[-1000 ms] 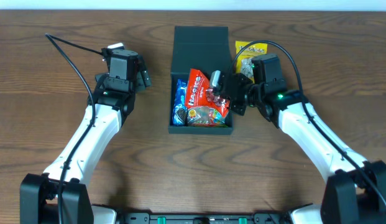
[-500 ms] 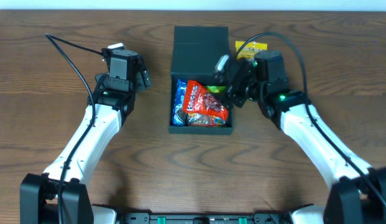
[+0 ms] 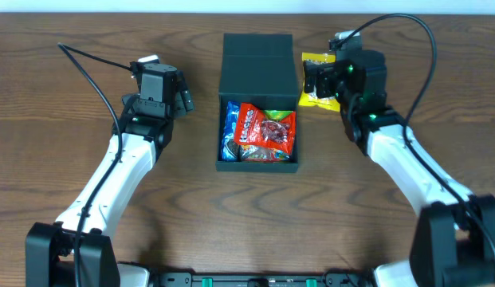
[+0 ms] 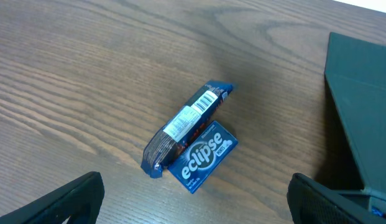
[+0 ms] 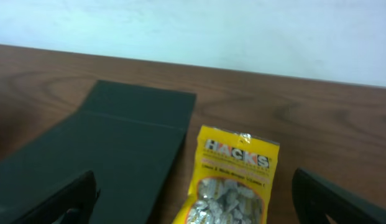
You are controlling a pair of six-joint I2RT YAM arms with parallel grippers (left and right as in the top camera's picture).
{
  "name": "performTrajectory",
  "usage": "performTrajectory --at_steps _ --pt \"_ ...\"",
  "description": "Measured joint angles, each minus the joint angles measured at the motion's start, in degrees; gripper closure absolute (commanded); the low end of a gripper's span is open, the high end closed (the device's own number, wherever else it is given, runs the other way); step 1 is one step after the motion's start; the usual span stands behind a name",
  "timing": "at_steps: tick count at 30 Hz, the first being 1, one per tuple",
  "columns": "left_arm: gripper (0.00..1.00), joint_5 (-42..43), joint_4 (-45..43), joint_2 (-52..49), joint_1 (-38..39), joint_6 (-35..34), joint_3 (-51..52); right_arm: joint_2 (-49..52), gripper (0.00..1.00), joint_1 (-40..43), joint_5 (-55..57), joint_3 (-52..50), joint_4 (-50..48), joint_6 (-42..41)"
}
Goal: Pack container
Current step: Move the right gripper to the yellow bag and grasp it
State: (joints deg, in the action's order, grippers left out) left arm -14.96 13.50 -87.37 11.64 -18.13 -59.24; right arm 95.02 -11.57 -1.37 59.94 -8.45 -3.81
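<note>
My right gripper should move down to the yellow Hacks bag below and onto its clear window [image 3: 313,95] [image 5: 225,200], since the open fingers are already wider apart than the bag.
The dark teal container [image 3: 258,163] stands mid-table with its flap lid [image 3: 257,62] folded back. Inside lie a red snack packet [image 3: 265,129] and a blue packet [image 3: 230,131]. My right gripper [image 3: 316,80] hovers open over a yellow Hacks bag [image 5: 233,180], just right of the lid [image 5: 118,143]; nothing is between its fingers [image 5: 74,196]. Left of the container [image 4: 360,106], my left gripper [image 3: 183,99] hangs open above a blue Eclipse pack [image 4: 204,155] and a dark wrapped bar [image 4: 183,124] leaning on it.
A black cable [image 3: 88,68] arches through the air along the left arm. A white wall [image 5: 193,25] rises behind the table's back edge.
My right gripper has opened, left the red packet lying in the container, and swung back and to the right over the yellow bag. The left arm has stayed still.
</note>
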Motion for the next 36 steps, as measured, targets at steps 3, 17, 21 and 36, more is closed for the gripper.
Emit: performTrajectory --at_steps 3,17,21,36 --pt "0.05 0.0 0.0 0.0 0.0 0.0 0.0 4.9 0.02 0.7 1.1 0.0 -3.8 -0.5" --pt "0.05 0.0 0.0 0.0 0.0 0.0 0.0 24.3 0.08 4.5 1.8 0.4 -18.8 -6.9" --pt "0.05 0.0 0.0 0.0 0.0 0.0 0.0 27.8 0.15 4.5 0.4 2.8 -18.3 -7.3" --pt "0.05 0.0 0.0 0.0 0.0 0.0 0.0 26.4 0.99 4.6 0.2 6.5 -11.1 -8.6"
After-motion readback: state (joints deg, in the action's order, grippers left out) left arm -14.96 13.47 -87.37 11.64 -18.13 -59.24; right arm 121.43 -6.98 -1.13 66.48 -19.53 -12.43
